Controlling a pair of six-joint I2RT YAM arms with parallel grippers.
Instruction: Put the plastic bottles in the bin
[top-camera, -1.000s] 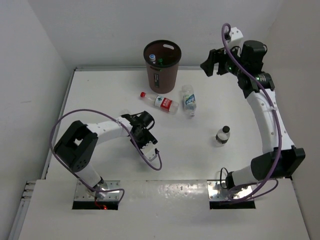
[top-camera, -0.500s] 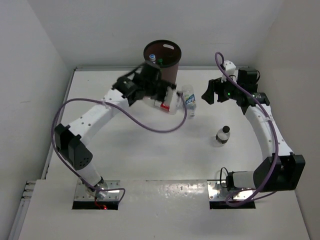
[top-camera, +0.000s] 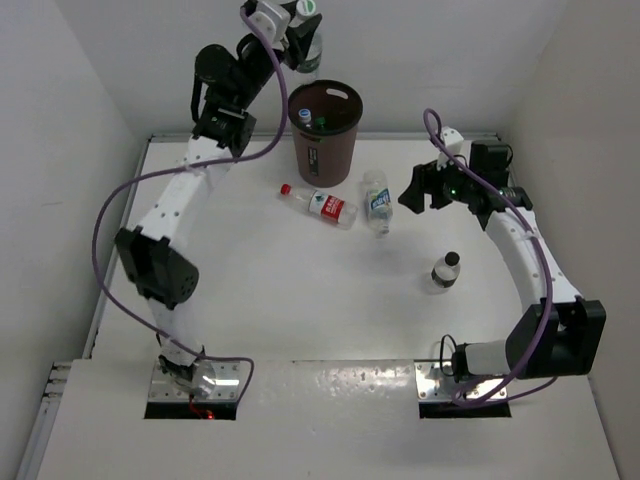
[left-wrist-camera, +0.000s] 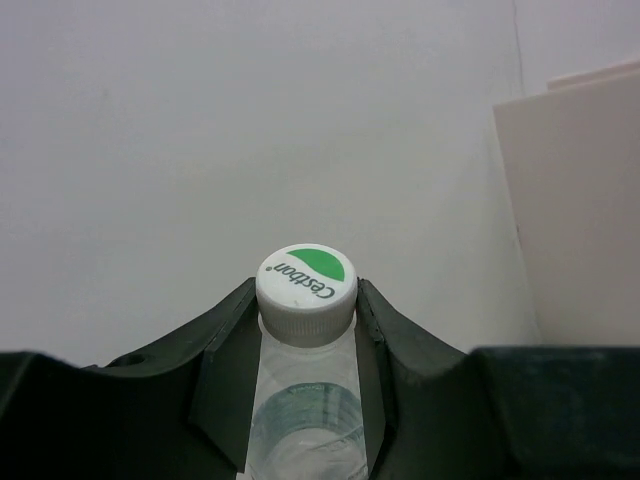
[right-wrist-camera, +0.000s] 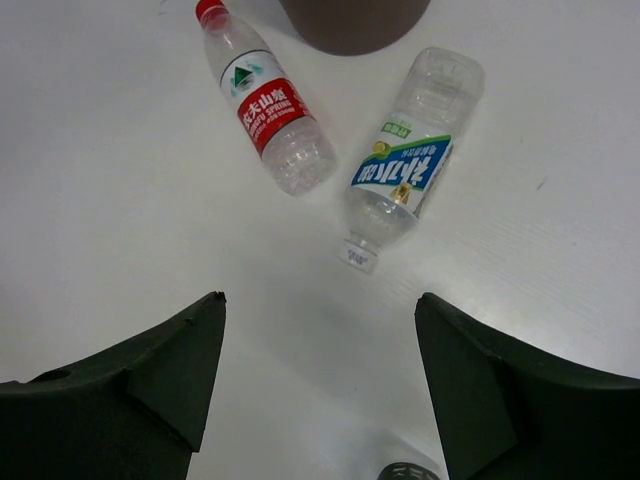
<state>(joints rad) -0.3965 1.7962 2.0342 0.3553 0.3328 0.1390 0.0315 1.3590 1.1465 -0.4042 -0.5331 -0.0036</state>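
My left gripper is to lower the clear plastic bottle over the bin's opening (top-camera: 326, 107), then drop it inside.
My left gripper (top-camera: 303, 30) is raised high, just behind the bin's far rim, and is shut on a clear plastic bottle (top-camera: 310, 52). In the left wrist view its white-and-green cap (left-wrist-camera: 305, 290) sits between my fingers (left-wrist-camera: 228, 340). The dark brown bin (top-camera: 326, 148) holds two bottles, of which only the caps show. A red-label bottle (top-camera: 322, 204) and a blue-label bottle (top-camera: 377, 201) lie in front of the bin; both show in the right wrist view (right-wrist-camera: 266, 112) (right-wrist-camera: 404, 172). A short dark-labelled bottle (top-camera: 446, 271) stands to the right. My right gripper (top-camera: 416, 190) (right-wrist-camera: 320, 310) is open and empty, right of the blue-label bottle.
White walls close in the table (top-camera: 300, 300) at the back and on both sides. The bin's base (right-wrist-camera: 355, 20) shows at the top of the right wrist view. Purple cables loop from both arms.
My left arm swung up from low over the table to high behind the bin, now with a bottle in its jaws. My right gripper came down and slightly left toward the lying bottles.
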